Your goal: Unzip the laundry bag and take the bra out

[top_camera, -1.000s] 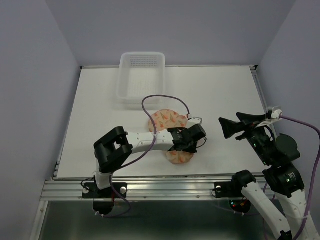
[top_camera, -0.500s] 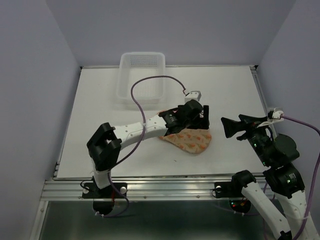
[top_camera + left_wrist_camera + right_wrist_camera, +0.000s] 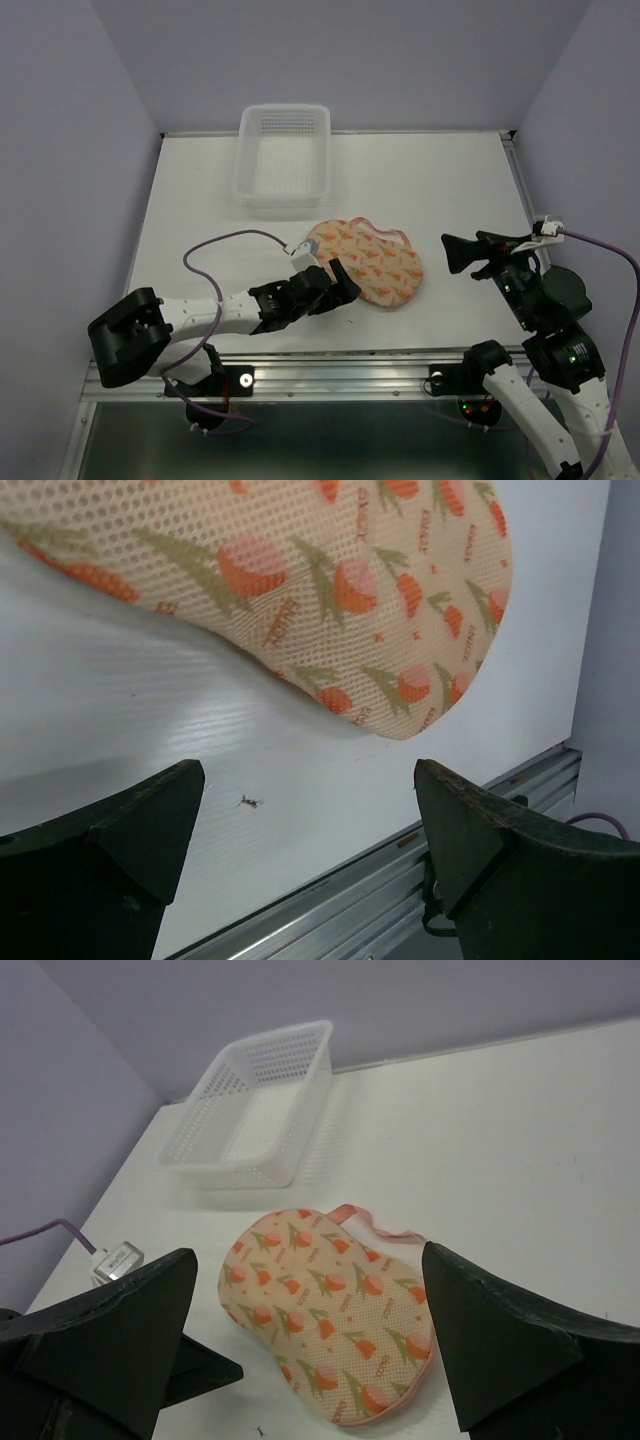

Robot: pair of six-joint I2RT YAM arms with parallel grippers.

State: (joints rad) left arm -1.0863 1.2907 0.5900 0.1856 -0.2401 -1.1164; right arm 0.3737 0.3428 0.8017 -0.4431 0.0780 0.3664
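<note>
The laundry bag's near edge lies just beyond the left gripper's open fingers, so the left gripper should next lower and slide outward to pinch that edge at the bag's middle (image 3: 224, 630).
The laundry bag (image 3: 368, 262) lies flat near the middle of the table, a cream peanut-shaped pouch with orange and green prints. A pink loop (image 3: 391, 233) sticks out at its far end. The bag fills the top of the left wrist view (image 3: 300, 580) and lies between the fingers in the right wrist view (image 3: 330, 1310). My left gripper (image 3: 338, 288) is low over the table just left of the bag, open and empty (image 3: 310, 825). My right gripper (image 3: 452, 255) hangs raised to the bag's right, open and empty (image 3: 305, 1350). The bra is hidden.
A white perforated basket (image 3: 283, 160) stands at the back of the table (image 3: 250, 1110). The table's metal front rail (image 3: 400, 880) runs close under the left gripper. A purple cable (image 3: 215, 245) loops above the left arm.
My left gripper has opened and let go of the bag. The arm pulled back toward the near left. The bag, moved to the right while held, now lies flat on the table.
</note>
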